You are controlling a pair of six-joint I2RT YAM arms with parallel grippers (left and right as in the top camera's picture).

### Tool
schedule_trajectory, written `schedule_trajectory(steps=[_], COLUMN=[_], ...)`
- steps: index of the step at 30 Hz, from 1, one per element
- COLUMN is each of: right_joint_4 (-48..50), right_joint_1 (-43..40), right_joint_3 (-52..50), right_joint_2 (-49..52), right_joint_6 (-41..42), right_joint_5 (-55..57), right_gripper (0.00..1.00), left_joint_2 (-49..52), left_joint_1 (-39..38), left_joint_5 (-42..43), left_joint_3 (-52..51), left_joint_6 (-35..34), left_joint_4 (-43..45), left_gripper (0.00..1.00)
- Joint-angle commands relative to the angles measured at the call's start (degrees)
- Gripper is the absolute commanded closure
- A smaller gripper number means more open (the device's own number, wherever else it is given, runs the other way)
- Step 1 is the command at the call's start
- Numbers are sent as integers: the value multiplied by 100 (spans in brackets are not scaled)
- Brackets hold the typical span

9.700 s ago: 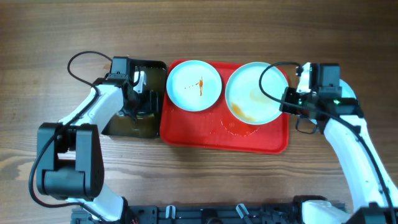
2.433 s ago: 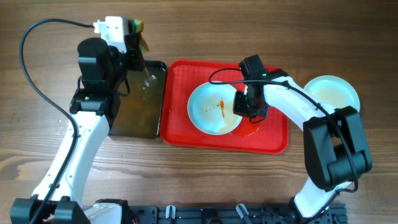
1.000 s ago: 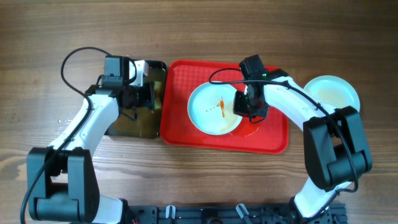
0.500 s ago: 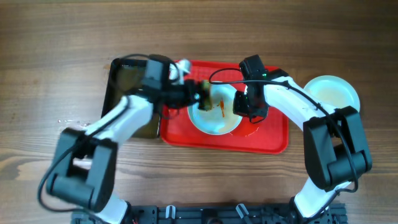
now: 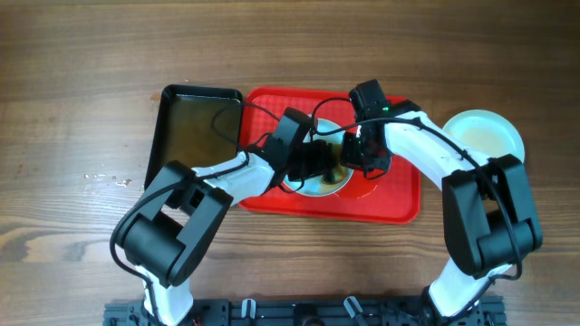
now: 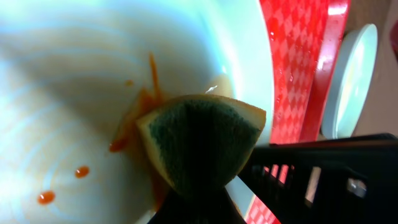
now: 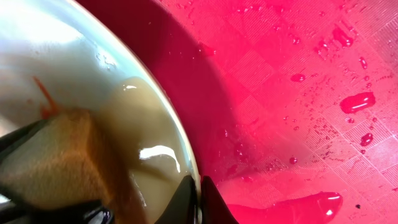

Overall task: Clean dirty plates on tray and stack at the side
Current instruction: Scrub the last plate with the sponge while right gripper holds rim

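Note:
My left gripper will next wipe the smears, lift, move across to the left in the overhead view and go down into the black tray point(image 5: 201, 138) to let go, since there is water in it.
A pale plate point(image 5: 319, 186) with orange-brown sauce smears lies on the red tray point(image 5: 263, 109). My left gripper point(image 5: 323, 163) is shut on a green and yellow sponge point(image 6: 199, 140), which it presses onto the plate point(image 6: 74, 74) beside a smear point(image 6: 134, 121). My right gripper point(image 5: 360, 159) is shut on the plate's right rim point(image 7: 198, 180), one finger inside and one outside. The right wrist view shows the sponge point(image 7: 56, 155) resting on the wet plate point(image 7: 93, 56). A second plate point(image 5: 485, 136) sits on the table, right of the tray.
A black tray point(image 5: 195, 136) holding dark water stands left of the red tray. Water drops and a puddle point(image 7: 292, 208) lie on the red tray's floor point(image 7: 298, 93). The wooden table point(image 5: 72, 91) surrounds everything.
My left arm has swung from the black tray across to the plate, carrying the sponge onto it. My right gripper has stayed clamped on the rim.

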Motion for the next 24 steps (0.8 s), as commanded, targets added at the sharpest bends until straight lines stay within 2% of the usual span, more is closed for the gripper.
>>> schedule_trajectory(steps=[1,7,10,14,19,22,24], right_joint_4=[-52,-55,-55,-57,-55,-50,-50], right_joint_1=[-13,-13,-13,-13,-13,-13,-13], right_joint_3=[-66,-66,-66,-66,-66,-66,-66], right_joint_2=[-42,-42,-42,-42,-42,-42,-42], right_joint_6=[-63,-61,-63,-63,-79,-81,-79], right_joint_5=[313,308,308,310,313,313,313], right_gripper=[96,96,96,96,96,96,96], left_joint_2=[186,188,186,181,-247,-988,-1473], left_joint_1=[-46,63,361,730,1082,1403,1574], left_joint_5=[-684,-1580,-1609,-1139,122,131,131], left_joint_3=[35,35,35,35,35,35,35], left_joint_6=[-83,-83,-83,-15,1298,2234,2391], left_joint_4=[37,166,107,-780,-1217,-1873,-2039], left_gripper=[96,95,96,96,96,96,96])
